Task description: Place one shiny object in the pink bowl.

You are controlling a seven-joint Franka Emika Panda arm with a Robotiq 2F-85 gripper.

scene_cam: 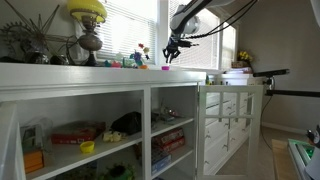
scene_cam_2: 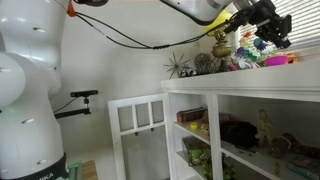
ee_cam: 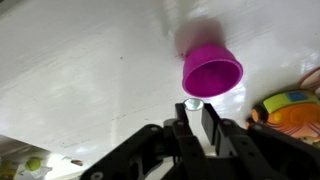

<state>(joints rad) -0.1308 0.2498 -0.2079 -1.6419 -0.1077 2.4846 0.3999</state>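
Observation:
The pink bowl's opening (scene_cam: pixel 167 67) (ee_cam: pixel 212 77) lies beyond the object in my gripper. My gripper will next move right in the wrist view, over that opening, and release the object.
In the wrist view the pink bowl (ee_cam: pixel 212 72) stands open on the white shelf top, just beyond my fingertips. My gripper (ee_cam: pixel 196 110) is closed on a small shiny object (ee_cam: pixel 193 103) held at its tips, right at the bowl's near rim. In both exterior views the gripper (scene_cam: pixel 170 52) (scene_cam_2: pixel 268 40) hangs a little above the shelf top. A small pink shape right under it in an exterior view is the bowl (scene_cam: pixel 165 67).
A yellow and orange toy (ee_cam: pixel 290 105) lies right of the bowl. Small coloured trinkets (scene_cam: pixel 138 60), a lamp with a yellow shade (scene_cam: pixel 88 30) and a spiky ornament (scene_cam_2: pixel 180 65) stand on the shelf top. Window blinds are behind. Open shelves (scene_cam: pixel 90 130) below hold clutter.

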